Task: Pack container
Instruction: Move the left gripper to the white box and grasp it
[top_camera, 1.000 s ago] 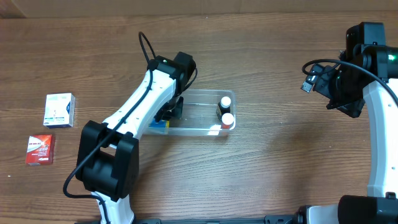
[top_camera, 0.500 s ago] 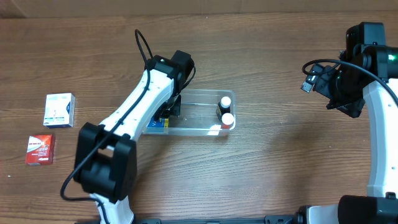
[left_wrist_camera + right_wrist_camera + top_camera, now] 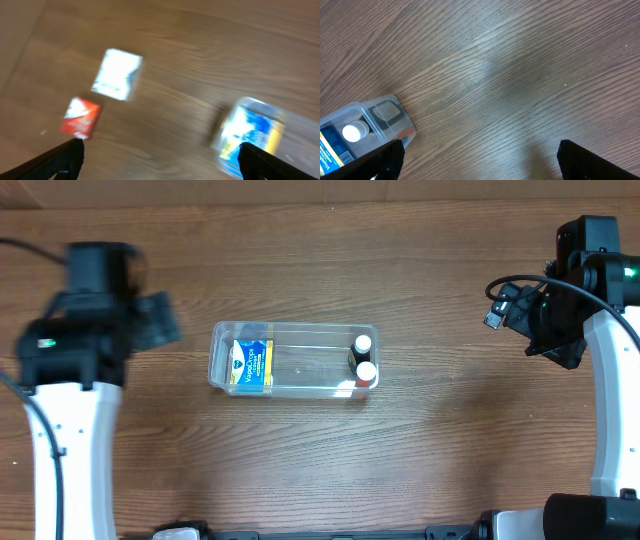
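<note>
The white small box (image 3: 117,74) lies below the fingers, to their left in the left wrist view, so I need to move my left gripper down onto it next, away from the container (image 3: 252,102).
The container (image 3: 305,364) is a clear shallow tub in the middle of the table. A blue-and-yellow box (image 3: 250,364) lies flat at its left end and two white-capped bottles (image 3: 364,357) stand at its right end. My left arm (image 3: 95,325) is blurred at the far left, away from the tub. In the left wrist view my left gripper (image 3: 160,165) is open and empty above bare wood, with the container (image 3: 252,102) at the right. My right gripper (image 3: 477,165) is open and empty, with the container (image 3: 390,112) at its lower left.
A white small box (image 3: 117,74) and a red small box (image 3: 81,117) lie on the wood left of the tub; in the overhead view my left arm covers them. My right arm (image 3: 560,310) stays at the table's right side.
My left gripper has opened and let go of the blue-and-yellow box, which now lies in the container. The left arm has swung out to the far left. The right arm has not moved.
</note>
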You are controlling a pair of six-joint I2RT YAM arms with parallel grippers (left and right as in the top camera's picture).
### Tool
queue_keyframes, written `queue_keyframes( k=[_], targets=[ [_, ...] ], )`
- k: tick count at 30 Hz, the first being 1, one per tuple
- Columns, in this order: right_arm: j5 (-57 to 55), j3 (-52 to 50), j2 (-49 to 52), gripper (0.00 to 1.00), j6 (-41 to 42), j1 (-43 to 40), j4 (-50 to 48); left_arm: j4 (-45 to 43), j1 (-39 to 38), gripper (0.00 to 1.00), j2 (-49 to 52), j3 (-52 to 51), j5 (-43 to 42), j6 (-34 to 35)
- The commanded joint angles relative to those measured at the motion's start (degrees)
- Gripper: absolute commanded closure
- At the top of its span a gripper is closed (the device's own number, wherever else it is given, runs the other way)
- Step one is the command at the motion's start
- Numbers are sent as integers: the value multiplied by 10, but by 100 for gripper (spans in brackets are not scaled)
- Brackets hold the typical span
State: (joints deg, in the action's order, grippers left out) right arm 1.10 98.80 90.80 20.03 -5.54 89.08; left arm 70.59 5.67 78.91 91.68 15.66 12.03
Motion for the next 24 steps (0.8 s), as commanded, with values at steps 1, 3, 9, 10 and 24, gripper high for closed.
queue_keyframes(
  k=[1,3,9,10,24],
  targets=[
    [-14,-1,-4,0,-3,-5,0,-17,131,0,48,-3,-87,-57],
    [-16,-1,-4,0,9,-20,2,-31,186,0,75,-3,-114,-59],
    [5,-1,-4,0,9,-66,1,-77,251,0,166,-3,-110,-121],
    [5,-1,-4,0,7,-66,0,-88,252,0,179,-3,-106,-131],
    [5,-1,-4,0,-6,-66,-5,-178,253,0,328,-3,-140,-335]
  ],
)
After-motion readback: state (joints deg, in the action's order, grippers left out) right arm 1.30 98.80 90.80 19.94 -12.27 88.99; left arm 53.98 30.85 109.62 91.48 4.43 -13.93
